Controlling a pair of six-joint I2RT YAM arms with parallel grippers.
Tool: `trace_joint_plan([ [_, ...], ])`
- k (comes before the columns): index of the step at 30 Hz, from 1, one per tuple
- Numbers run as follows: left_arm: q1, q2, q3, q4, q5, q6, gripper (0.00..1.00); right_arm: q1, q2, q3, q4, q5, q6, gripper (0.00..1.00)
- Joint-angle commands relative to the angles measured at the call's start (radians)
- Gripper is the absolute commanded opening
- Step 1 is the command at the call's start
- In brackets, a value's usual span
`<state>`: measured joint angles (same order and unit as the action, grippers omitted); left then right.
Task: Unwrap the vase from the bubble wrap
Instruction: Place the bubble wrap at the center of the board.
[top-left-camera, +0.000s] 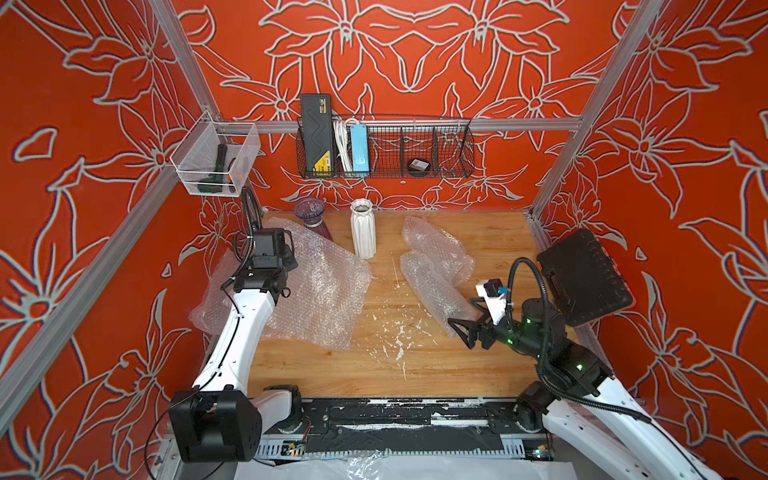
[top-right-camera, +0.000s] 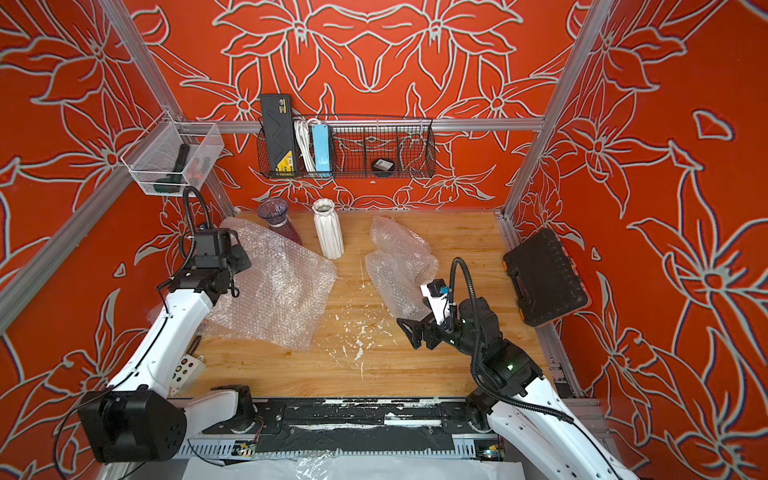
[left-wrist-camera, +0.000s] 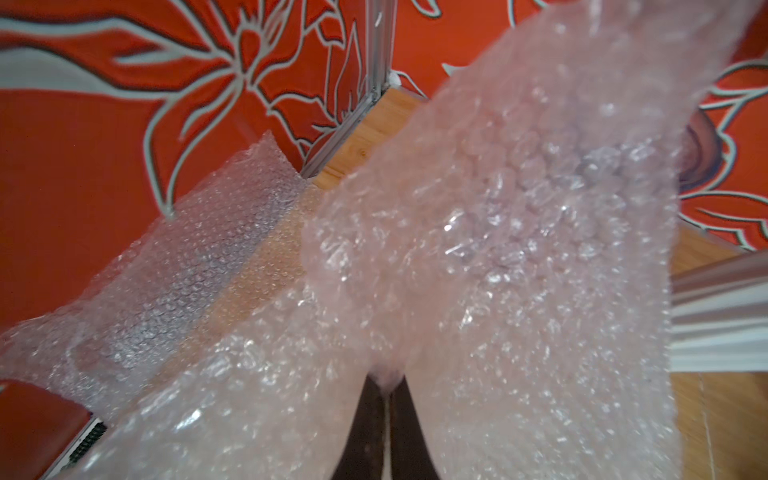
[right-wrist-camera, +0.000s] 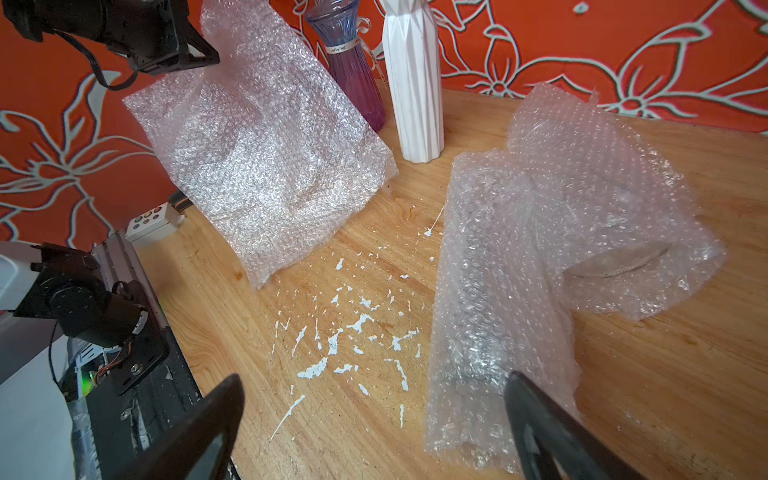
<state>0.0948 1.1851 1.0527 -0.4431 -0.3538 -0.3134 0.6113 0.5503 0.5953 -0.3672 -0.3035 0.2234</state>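
Note:
My left gripper takes the large bubble wrap sheet's edge toward another bubble wrap sheet (top-left-camera: 212, 297) between it and the side next, clear of the purple glass vase (top-left-camera: 311, 214), and lets go.
My left gripper (left-wrist-camera: 388, 384) is shut on an edge of a large bubble wrap sheet (top-left-camera: 320, 291), which it holds up off the table's back left; the sheet (right-wrist-camera: 266, 166) hangs down to the wood. Behind it stand a purple glass vase (top-left-camera: 311, 214) and a white ribbed vase (top-left-camera: 363, 232), both bare. A rolled bubble wrap bundle (top-left-camera: 432, 274) lies at centre right, and a clear glass rim (right-wrist-camera: 615, 266) shows through it. My right gripper (right-wrist-camera: 374, 384) is open at the bundle's near end (top-right-camera: 409, 332), one finger over the wrap, holding nothing.
The same bubble wrap sheet (left-wrist-camera: 187, 257) hangs on both sides of the left arm. A black tool case (top-left-camera: 586, 278) leans at the right edge. A wire basket (top-left-camera: 386, 149) and a clear bin (top-left-camera: 216, 158) hang on the back rail. White flecks (right-wrist-camera: 332, 345) mark the table's middle.

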Motion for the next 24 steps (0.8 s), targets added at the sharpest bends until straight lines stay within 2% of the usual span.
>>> trace_joint_plan([
  [1, 0.031, 0.003, 0.009, 0.061, -0.080, -0.022, 0.00, -0.004, -0.009, 0.013, 0.010, 0.008, -0.019, 0.98],
  [5, 0.061, 0.045, 0.062, 0.068, -0.172, 0.006, 0.00, -0.004, -0.016, 0.018, 0.006, 0.006, -0.029, 0.98],
  [9, 0.072, 0.076, 0.058, 0.156, -0.283, 0.054, 0.00, -0.004, -0.016, 0.022, -0.005, 0.004, -0.040, 0.98],
  [16, 0.118, 0.178, 0.050, 0.240, -0.325, 0.097, 0.01, -0.004, -0.028, 0.069, -0.075, 0.022, -0.077, 0.98],
  [17, 0.123, 0.195, 0.045, 0.251, -0.334, 0.098, 0.07, -0.004, -0.032, 0.074, -0.083, 0.026, -0.080, 0.98],
  [22, 0.143, 0.221, 0.034, 0.280, -0.323, 0.081, 0.71, -0.003, -0.036, 0.088, -0.104, 0.029, -0.074, 0.98],
  [24, 0.142, 0.208, 0.053, 0.264, -0.270, 0.071, 0.86, -0.004, -0.030, 0.093, -0.117, 0.034, -0.073, 0.98],
])
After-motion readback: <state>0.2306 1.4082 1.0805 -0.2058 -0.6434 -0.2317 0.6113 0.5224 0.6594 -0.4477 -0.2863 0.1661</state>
